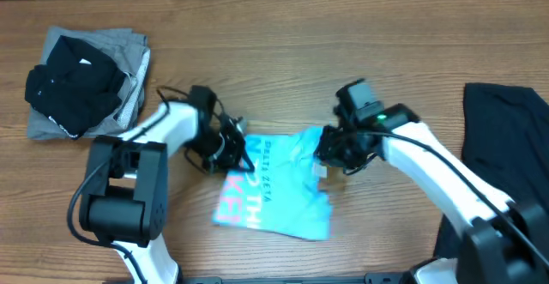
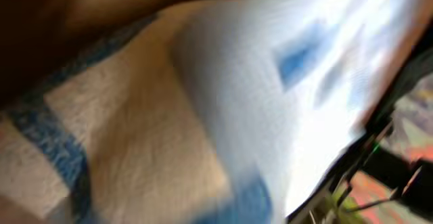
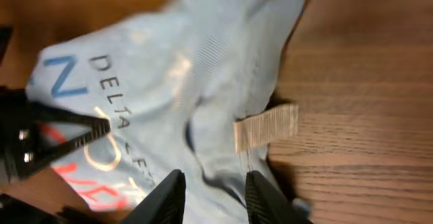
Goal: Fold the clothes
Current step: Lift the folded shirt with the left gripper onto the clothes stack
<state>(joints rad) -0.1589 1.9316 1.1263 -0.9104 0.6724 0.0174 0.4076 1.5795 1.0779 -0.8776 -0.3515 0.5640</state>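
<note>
My left gripper is holding the T-shirt (image 1: 283,190) and should carry it to the left in the overhead view and outward over the black shirt (image 1: 74,87) to release it, because clothes lie piled there.
A sky-blue T-shirt (image 1: 283,190) with white and pink-red lettering lies crumpled in the middle of the table. My left gripper (image 1: 240,151) is at the shirt's left edge and shut on the cloth. In the left wrist view the blurred shirt (image 2: 270,82) fills the frame and hides the fingers. My right gripper (image 1: 330,155) is at the shirt's upper right edge. In the right wrist view the gripper (image 3: 215,197) is just opening, its fingers either side of a fold of the shirt (image 3: 203,68), just below the beige neck label (image 3: 266,135).
A black shirt (image 1: 73,87) lies bunched on a grey one (image 1: 129,52) at the far left. Another black garment (image 1: 506,138) lies at the right edge. Bare wooden tabletop (image 1: 274,52) stretches behind the arms.
</note>
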